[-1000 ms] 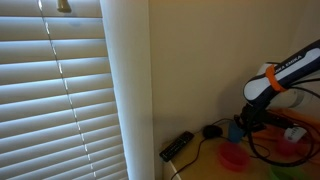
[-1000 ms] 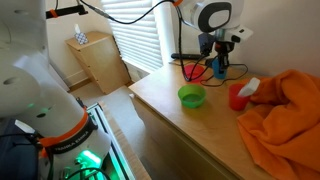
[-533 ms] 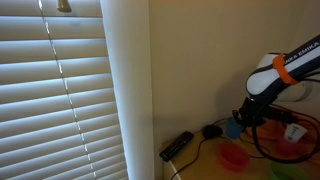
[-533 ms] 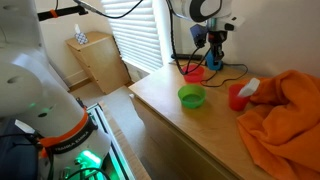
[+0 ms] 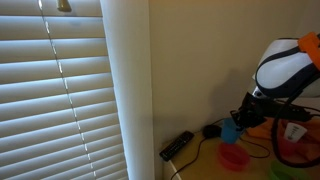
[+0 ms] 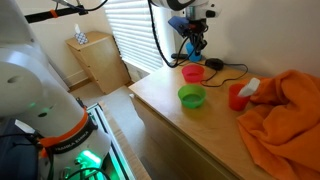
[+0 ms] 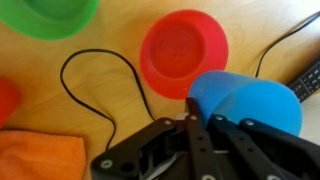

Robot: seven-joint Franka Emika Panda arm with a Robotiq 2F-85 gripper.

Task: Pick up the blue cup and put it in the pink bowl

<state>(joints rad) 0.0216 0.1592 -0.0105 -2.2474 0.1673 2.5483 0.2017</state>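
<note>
The gripper shifts away from the side over the bowl (image 5: 233, 157) (image 7: 181, 51) and lowers the blue cup inside next, since the cup hangs beyond the pink bowl's side.
My gripper (image 7: 203, 121) is shut on the rim of the blue cup (image 7: 247, 101), a plain light-blue plastic cup, and holds it in the air. The pink bowl (image 7: 183, 50) stands empty on the wooden table just beside and below the cup. In both exterior views the cup (image 5: 230, 130) (image 6: 192, 50) hangs in the gripper (image 6: 192, 43) a little above the pink bowl (image 5: 235, 157) (image 6: 193, 73), near the wall.
A green dish (image 6: 191, 96) (image 7: 50, 14) stands in front of the bowl. A red cup (image 6: 238, 96) and an orange cloth (image 6: 285, 115) lie to one side. A black cable (image 7: 100, 80) loops across the table, and a black remote (image 5: 177, 146) lies by the wall.
The arm has carried the blue cup up and sideways toward the wall, from beyond the pink bowl to a spot above and beside it. The bowl has not moved.
</note>
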